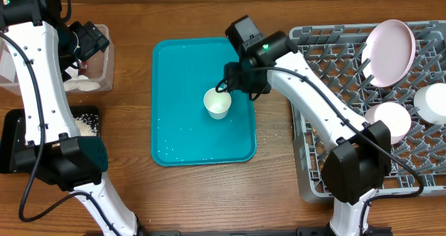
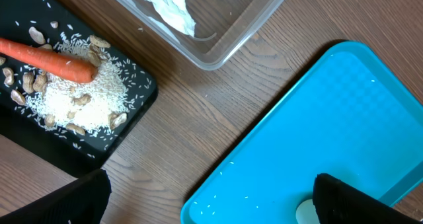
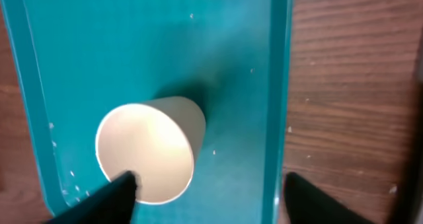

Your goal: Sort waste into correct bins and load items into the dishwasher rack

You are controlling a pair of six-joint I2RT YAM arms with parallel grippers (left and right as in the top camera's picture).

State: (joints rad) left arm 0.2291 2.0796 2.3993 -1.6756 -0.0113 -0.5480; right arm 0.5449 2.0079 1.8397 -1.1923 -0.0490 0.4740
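Observation:
The left gripper moves over the tray and down onto the cup's tub-side rim (image 1: 206, 98) (image 2: 301, 211) next, as it lies below the gripper and to its right in the overhead view.
A small white cup (image 1: 217, 104) stands upright on the teal tray (image 1: 181, 124). My right gripper (image 1: 230, 88) hovers just above and behind it, open. In the right wrist view the cup (image 3: 149, 148) lies under the left fingertip (image 3: 112, 196), which overlaps its rim. The other finger is far off over the tray's edge, and the gripper (image 3: 210, 184) holds nothing. My left gripper (image 1: 87, 37) is open over the clear tub (image 1: 104, 62). The dishwasher rack (image 1: 306, 180) holds a pink plate (image 1: 390, 51) and two bowls (image 1: 388, 121) (image 1: 433, 100).
The black tray (image 2: 142, 92) carries an orange carrot (image 2: 49, 59), peanut scraps (image 2: 26, 82) and a pile of white rice (image 2: 79, 98). A crumpled napkin (image 2: 165, 2) lies in the clear tub (image 2: 231, 32). Scattered crumbs dot the teal tray (image 2: 317, 118).

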